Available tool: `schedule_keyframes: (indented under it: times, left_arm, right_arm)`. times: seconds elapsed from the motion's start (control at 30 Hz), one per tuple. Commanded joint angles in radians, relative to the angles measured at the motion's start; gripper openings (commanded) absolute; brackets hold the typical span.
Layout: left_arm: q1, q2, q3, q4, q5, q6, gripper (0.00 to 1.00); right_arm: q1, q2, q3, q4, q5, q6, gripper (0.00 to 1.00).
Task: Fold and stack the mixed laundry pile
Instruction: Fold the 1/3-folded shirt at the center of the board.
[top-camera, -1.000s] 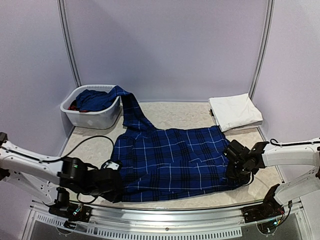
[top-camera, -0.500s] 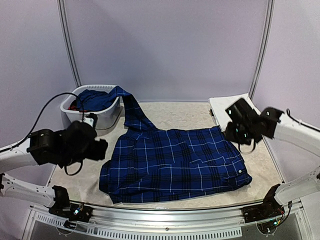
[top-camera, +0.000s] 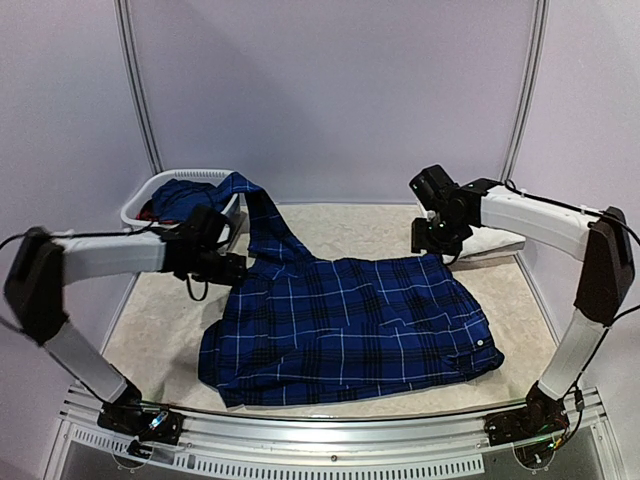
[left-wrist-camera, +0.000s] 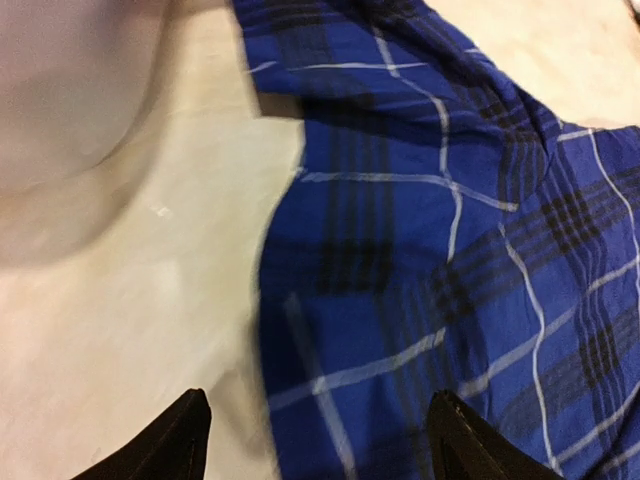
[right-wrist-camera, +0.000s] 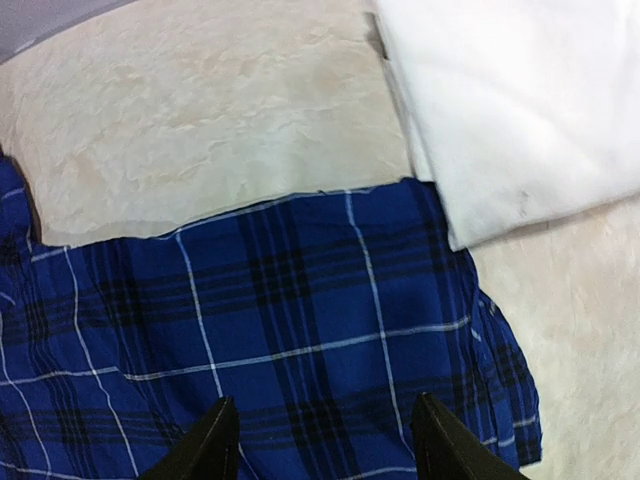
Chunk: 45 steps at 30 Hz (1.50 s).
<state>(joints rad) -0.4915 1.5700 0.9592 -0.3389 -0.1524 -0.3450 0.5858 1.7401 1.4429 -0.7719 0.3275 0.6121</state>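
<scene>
My left gripper will next move slightly outward and lower onto the plaid shirt's edge beside the basket, as that edge already runs between its open fingers.
The navy plaid shirt (top-camera: 350, 325) lies spread on the table, one sleeve trailing back into the white basket (top-camera: 165, 235). Folded white trousers (top-camera: 478, 222) rest at the back right. In the basket I see a solid blue piece (top-camera: 185, 200) and a bit of red (top-camera: 147, 213). My left gripper (top-camera: 228, 268) hovers open over the shirt's far left corner; in its wrist view the shirt's edge (left-wrist-camera: 420, 260) lies below the open gripper (left-wrist-camera: 318, 440). My right gripper (top-camera: 432, 238) is open above the shirt's far right corner (right-wrist-camera: 300, 330), with nothing between its fingers (right-wrist-camera: 215, 440).
The tabletop (top-camera: 165, 320) is pale stone-patterned, with a metal rail along the near edge. Curved poles (top-camera: 140, 90) and purple walls close in the back. The folded white trousers (right-wrist-camera: 510, 110) lie just right of the right gripper.
Both grippers have let go of the shirt's near edge, opened, and swung up and back to the shirt's far corners. The shirt's near edge now lies slack on the table.
</scene>
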Motion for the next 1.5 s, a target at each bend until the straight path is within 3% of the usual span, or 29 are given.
schedule_keyframes:
  times: [0.0,0.43,1.0,1.23,1.33,1.47]
  left_arm:
    - [0.02,0.126,0.098,0.115,0.086,0.053,0.76]
    - [0.038,0.37,0.288,-0.028,-0.057,0.063,0.64]
    - [0.058,0.479,0.282,-0.029,0.038,0.031,0.45]
    - [0.056,0.491,0.228,0.007,0.034,0.021,0.2]
    - [0.054,0.458,0.197,0.019,0.013,0.012,0.0]
    - [0.054,0.36,0.129,0.03,-0.056,0.005,0.0]
  right_arm:
    - [-0.011,0.041,0.043,0.021,-0.037,-0.088,0.6]
    - [-0.011,0.042,-0.035,0.058,-0.033,-0.104,0.58]
    - [-0.012,0.059,-0.025,0.062,-0.037,-0.107,0.56]
    - [-0.011,0.066,0.011,0.055,-0.03,-0.115,0.56]
    - [-0.012,0.08,0.039,0.053,-0.029,-0.113,0.56]
    - [-0.014,0.105,0.09,0.047,-0.037,-0.093,0.58]
